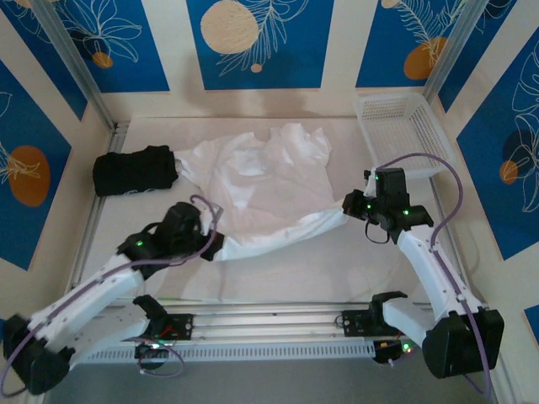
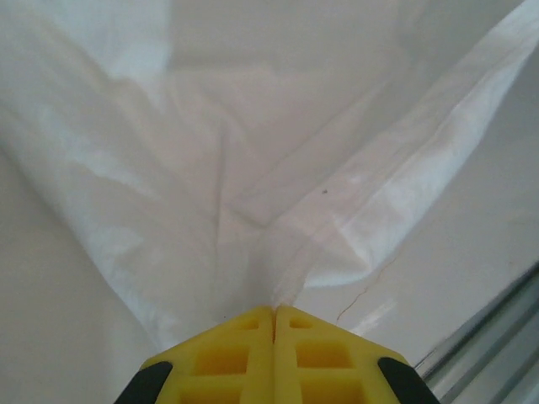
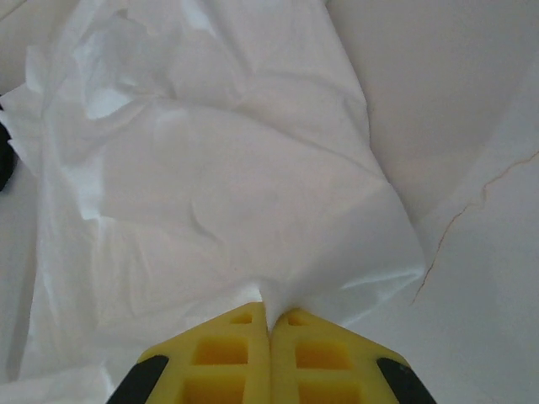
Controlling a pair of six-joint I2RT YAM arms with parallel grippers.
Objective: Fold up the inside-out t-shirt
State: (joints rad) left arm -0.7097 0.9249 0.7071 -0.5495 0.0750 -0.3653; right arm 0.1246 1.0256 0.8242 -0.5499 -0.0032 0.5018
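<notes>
The t-shirt's near edge hangs lifted; my right gripper should next move back and down toward my base and release it on the bare tabletop below.
The white inside-out t-shirt (image 1: 261,181) lies spread over the middle of the table, crumpled at its far end. Its near hem is stretched taut between both grippers and lifted off the table. My left gripper (image 1: 217,246) is shut on the hem's left corner; in the left wrist view the yellow fingertips (image 2: 253,337) pinch the t-shirt (image 2: 253,168) at a seam. My right gripper (image 1: 347,204) is shut on the right corner; in the right wrist view the cloth (image 3: 236,185) fans out from the closed yellow fingertips (image 3: 295,337).
A black folded garment (image 1: 135,171) lies at the far left. A white basket (image 1: 402,133) stands at the back right. A metal rail (image 1: 269,324) runs along the near edge, and blue patterned walls enclose the table.
</notes>
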